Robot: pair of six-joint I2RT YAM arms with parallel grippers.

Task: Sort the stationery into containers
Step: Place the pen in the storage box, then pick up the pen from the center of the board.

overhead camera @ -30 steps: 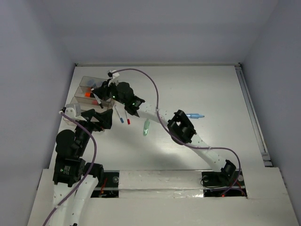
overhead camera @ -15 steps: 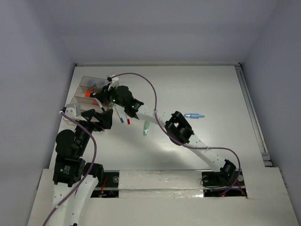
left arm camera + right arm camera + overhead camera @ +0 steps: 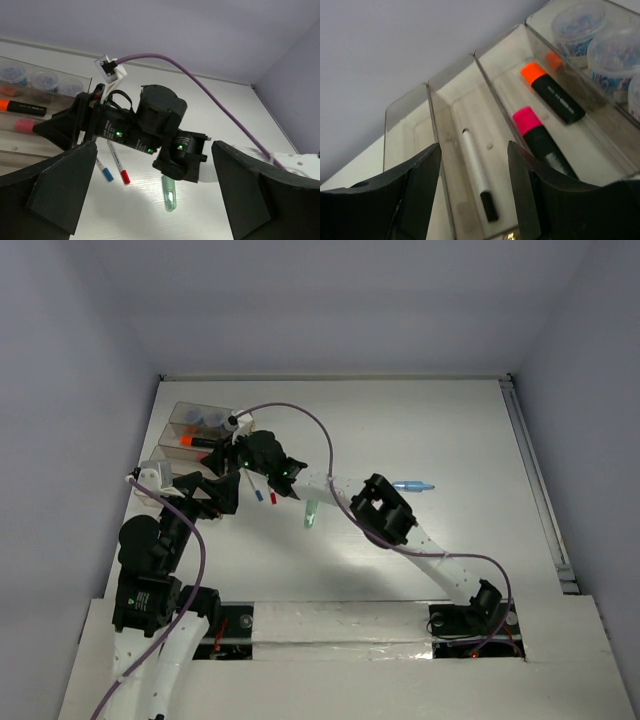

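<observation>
The red-capped pen lies loose outside the bins. My right gripper will move off the bins to the right in the top view, then down onto the pen.
The clear bins stand at the far left. My right gripper is open and empty just over their near end. In the right wrist view its jaws frame a white pen with a black cap lying in a bin. A pink highlighter and an orange highlighter lie in the neighbouring bin, with grey-blue pots beyond. My left gripper is open and empty, above the table. A blue-capped pen, a red-capped pen and a pale green marker lie loose.
A light blue marker lies alone on the table right of the right forearm. The purple cable arcs over the right arm. Walls close the table at the back and left; a rail runs along the right edge.
My right gripper has drawn back a little from over the bins toward the near right. The left arm has not moved.
</observation>
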